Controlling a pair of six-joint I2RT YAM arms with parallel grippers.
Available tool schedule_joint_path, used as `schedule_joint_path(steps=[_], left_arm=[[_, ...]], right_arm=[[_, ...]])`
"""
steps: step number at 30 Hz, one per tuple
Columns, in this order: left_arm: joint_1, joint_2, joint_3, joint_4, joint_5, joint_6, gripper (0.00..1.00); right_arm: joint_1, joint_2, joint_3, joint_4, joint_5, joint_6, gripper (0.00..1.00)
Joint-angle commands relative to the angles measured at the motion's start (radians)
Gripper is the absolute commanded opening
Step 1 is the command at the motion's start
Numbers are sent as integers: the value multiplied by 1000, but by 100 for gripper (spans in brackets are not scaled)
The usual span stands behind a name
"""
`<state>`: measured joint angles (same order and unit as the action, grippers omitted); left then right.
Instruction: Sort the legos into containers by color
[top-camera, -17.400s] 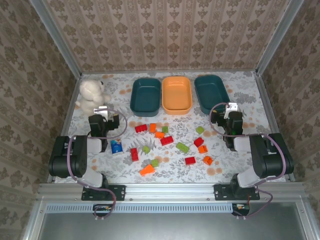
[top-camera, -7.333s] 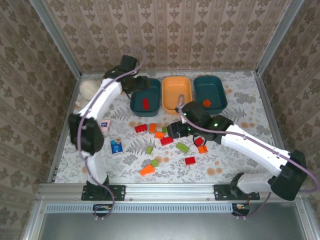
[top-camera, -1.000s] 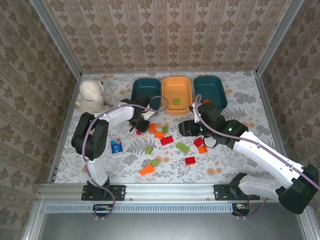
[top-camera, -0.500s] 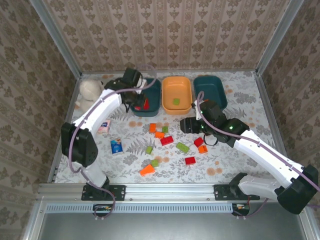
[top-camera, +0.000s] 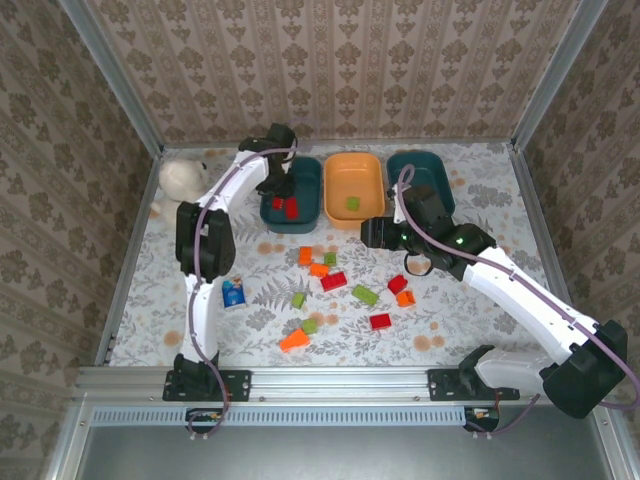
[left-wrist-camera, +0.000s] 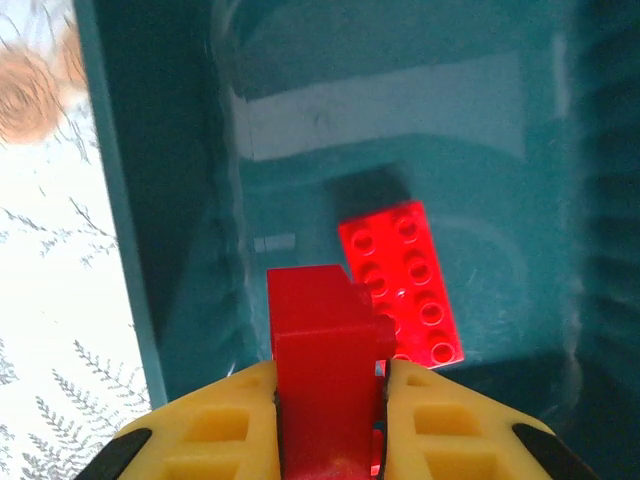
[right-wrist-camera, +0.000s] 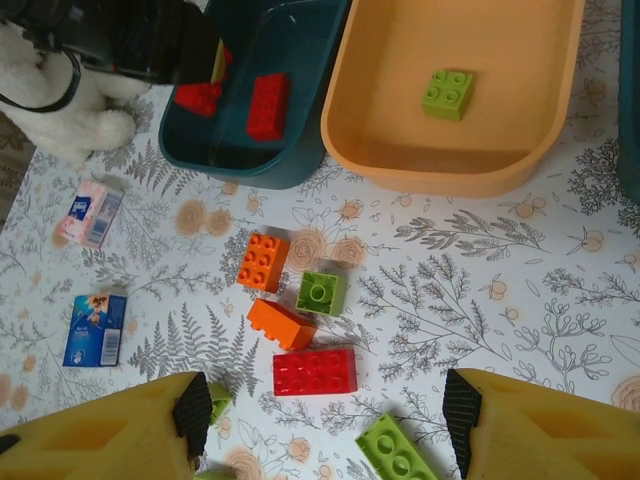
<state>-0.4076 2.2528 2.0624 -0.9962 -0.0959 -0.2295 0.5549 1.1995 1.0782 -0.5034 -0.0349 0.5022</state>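
Observation:
The red lego in my left gripper should go down next onto the bottom of the teal container beside the flat red one, and then I should let go of it.
My left gripper (left-wrist-camera: 330, 375) is shut on a red lego (left-wrist-camera: 320, 330) and holds it just above the floor of the left teal container (left-wrist-camera: 170, 200). A second red lego (left-wrist-camera: 402, 280) lies flat there. From above, the left gripper (top-camera: 279, 196) hangs over that container (top-camera: 305, 170). My right gripper (right-wrist-camera: 325, 410) is open above loose legos: a red one (right-wrist-camera: 315, 371), two orange ones (right-wrist-camera: 263, 261) and several green ones. The top view has the right gripper (top-camera: 370, 233) just in front of the orange container (top-camera: 355, 175), which holds a green lego (top-camera: 352, 204).
A second teal container (top-camera: 425, 175) stands at the back right. More legos lie scattered mid-table, red (top-camera: 380, 321), green (top-camera: 365, 294) and orange (top-camera: 294, 340). A white teddy bear (top-camera: 180, 180) sits at the back left. A blue carton (top-camera: 233, 291) lies left of the legos.
The left arm has swung from the table up over the left teal container, carrying the red lego. The right gripper has risen and moved toward the middle, its jaws narrowed but still open.

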Motion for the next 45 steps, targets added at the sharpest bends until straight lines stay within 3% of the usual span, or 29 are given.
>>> schedule_joint_path(steps=[1,13,21,27,35,40,45], left_arm=[[4,19,41,-65,-15,-41,15],[19,91,54,-73,43,-84,20],[19,95,74,-83,53,-85,42],[18,51,95,-80,45,-76,48],[19,-180,90,15,55,-95,59],[19,-468,-203,260,95,-140,74],[15,-685,-477,272,104,-247,71]], right_arm=[[-7,-27,-11,9,-17,24,66],[-16,-40,-32,3,-25,32,66],[-21,-43,-31,-10,-26,27,66],[-21,-48,-29,-28,-22,8,66],[-3,-57,-6,-153,26,-96,65],[63,-29,3,-238,23,-180,65],[161,59,26,-270,16,-206,65]])
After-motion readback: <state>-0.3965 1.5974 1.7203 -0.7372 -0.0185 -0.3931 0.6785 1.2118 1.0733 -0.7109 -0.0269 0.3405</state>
